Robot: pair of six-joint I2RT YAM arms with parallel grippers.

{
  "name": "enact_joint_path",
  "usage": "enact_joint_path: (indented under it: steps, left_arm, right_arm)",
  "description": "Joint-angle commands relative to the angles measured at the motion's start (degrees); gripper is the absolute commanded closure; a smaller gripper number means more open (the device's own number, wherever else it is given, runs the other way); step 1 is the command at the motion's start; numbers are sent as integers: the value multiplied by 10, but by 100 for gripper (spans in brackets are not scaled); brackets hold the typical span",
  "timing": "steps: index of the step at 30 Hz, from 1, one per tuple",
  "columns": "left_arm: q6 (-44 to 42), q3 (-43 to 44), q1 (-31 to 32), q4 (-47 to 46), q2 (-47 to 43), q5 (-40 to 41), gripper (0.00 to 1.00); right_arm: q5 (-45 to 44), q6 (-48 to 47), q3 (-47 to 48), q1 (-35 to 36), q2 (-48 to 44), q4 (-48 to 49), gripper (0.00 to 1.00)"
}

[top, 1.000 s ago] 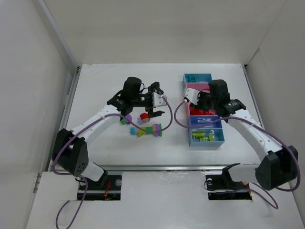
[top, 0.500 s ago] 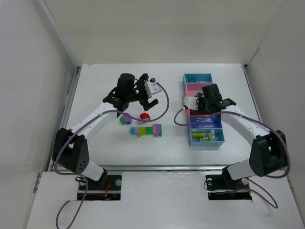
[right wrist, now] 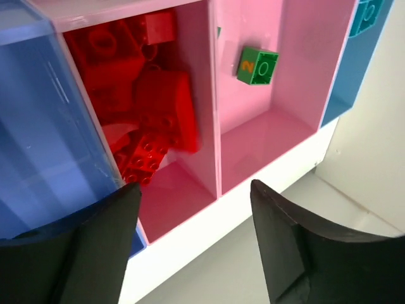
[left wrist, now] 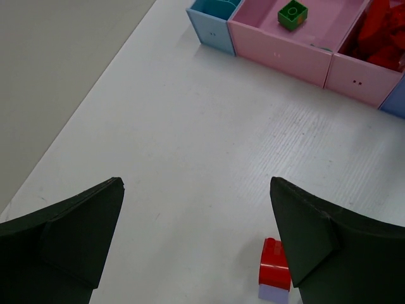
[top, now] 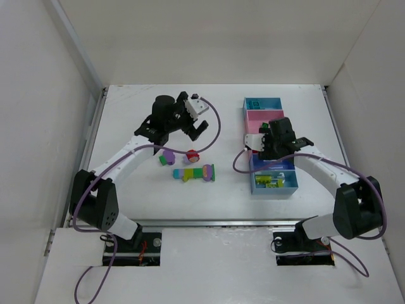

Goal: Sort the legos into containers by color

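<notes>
Next, my left gripper draws back and comes down over the red lego on top of the lilac one, since it lies loose outside the bin of red legos.
The containers are one strip of bins (top: 283, 187) at the right. Red legos (right wrist: 139, 95) fill one pink bin. A green lego (right wrist: 257, 66) lies in the other pink bin (left wrist: 304, 47). Teal legos (right wrist: 370, 12) lie in the far light blue bin, and yellow-green ones (top: 269, 182) in the near one. Loose legos lie mid-table: a red one on a lilac one (left wrist: 275, 271), a purple-green pair (top: 168, 157) and a mixed row (top: 195, 172). My left gripper (left wrist: 196, 240) is open and empty above the table, just beyond the red lego. My right gripper (right wrist: 190, 247) is open and empty over the pink bins.
White walls close in the table on the left, right and far sides. The darker blue bin (right wrist: 38, 126) lies beside the red legos. The right arm (top: 316, 161) lies across the strip of bins. Purple cables loop from both wrists.
My left gripper has risen and drawn back away from the loose legos, leaving the red one on the table. My right gripper has shifted slightly nearer over the bins.
</notes>
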State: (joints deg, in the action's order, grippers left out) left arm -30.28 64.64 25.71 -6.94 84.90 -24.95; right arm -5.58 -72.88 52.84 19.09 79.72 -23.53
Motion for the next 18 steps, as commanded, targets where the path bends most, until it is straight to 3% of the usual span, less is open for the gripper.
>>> enact_joint_path:
  steps: [1, 3, 4, 9, 11, 12, 13, 15, 18]
  left_arm:
    - [44, 26, -10, -23, -9, -14, 0]
    - [36, 26, -16, -7, -9, -33, 0]
    - [26, 26, -16, -1, -9, -39, 0]
    - [-215, 32, -16, 136, -9, -86, 0]
    - [-296, 32, -16, 197, -1, -93, 0]
    - [-336, 44, -16, 271, 11, -98, 1]
    - [-438, 44, -16, 312, 18, -106, 5]
    - [-526, 44, -16, 371, 25, -106, 14]
    - [-608, 38, -11, 427, 33, -106, 15]
  right_arm:
    - [-10, -2, 7, -1, -9, 38, 24]
    - [-16, -2, 7, -1, -9, 38, 7]
    - [-21, -2, 7, -1, -15, 38, 5]
    - [-21, 29, 2, -1, -63, 77, 5]
    - [-21, 54, 2, -1, -83, 102, 0]
    - [-16, 67, 7, 4, -103, 122, 0]
    - [-10, 97, 14, 4, -114, 131, 0]
    - [34, 126, 24, 4, -133, 144, 0]
    - [104, 175, 38, 4, -154, 156, 0]
